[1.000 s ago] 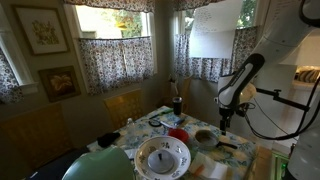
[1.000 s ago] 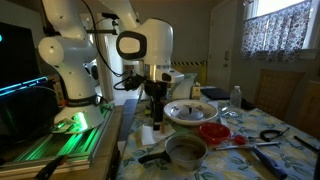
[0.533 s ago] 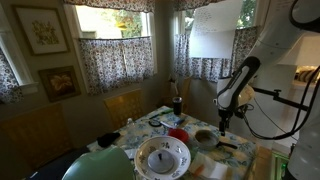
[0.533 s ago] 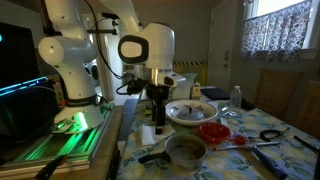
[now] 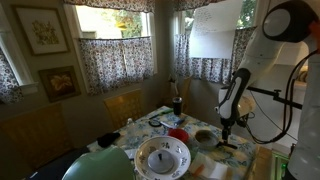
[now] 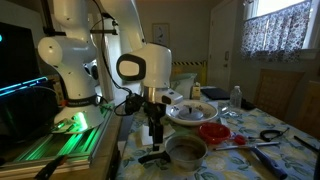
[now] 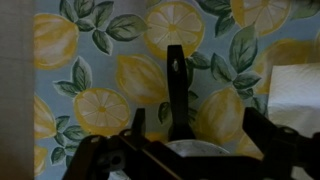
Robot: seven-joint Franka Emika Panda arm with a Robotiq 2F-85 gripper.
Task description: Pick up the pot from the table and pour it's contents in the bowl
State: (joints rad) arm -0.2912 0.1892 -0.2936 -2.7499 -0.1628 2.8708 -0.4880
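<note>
The pot's dark handle (image 7: 179, 105) lies below my gripper, lengthwise between its open fingers, so next my gripper moves down around that handle and closes its fingers.
The small greyish pot (image 6: 186, 150) stands on the floral-cloth table (image 6: 285, 152), its dark handle (image 6: 152, 157) pointing toward the robot base. My gripper (image 6: 153, 133) hangs open just above the handle. In the wrist view the handle (image 7: 176, 88) runs up from the pot rim (image 7: 190, 149), between my open fingers (image 7: 200, 128). The large white bowl (image 6: 190, 113) with a patterned rim sits behind the pot. In an exterior view the bowl (image 5: 162, 157) is in front, with the pot (image 5: 205, 137) under my gripper (image 5: 226, 128).
A red cup (image 6: 212, 131) sits between pot and bowl. A dark tall jar (image 5: 177, 104) stands at the far table side. Scissors (image 6: 270, 133) and a clear bottle (image 6: 236, 98) lie beyond. White paper (image 7: 300, 88) lies beside the handle.
The arm has bent down and the gripper has lowered toward the pot handle. The pot, the bowl and the cup have not moved.
</note>
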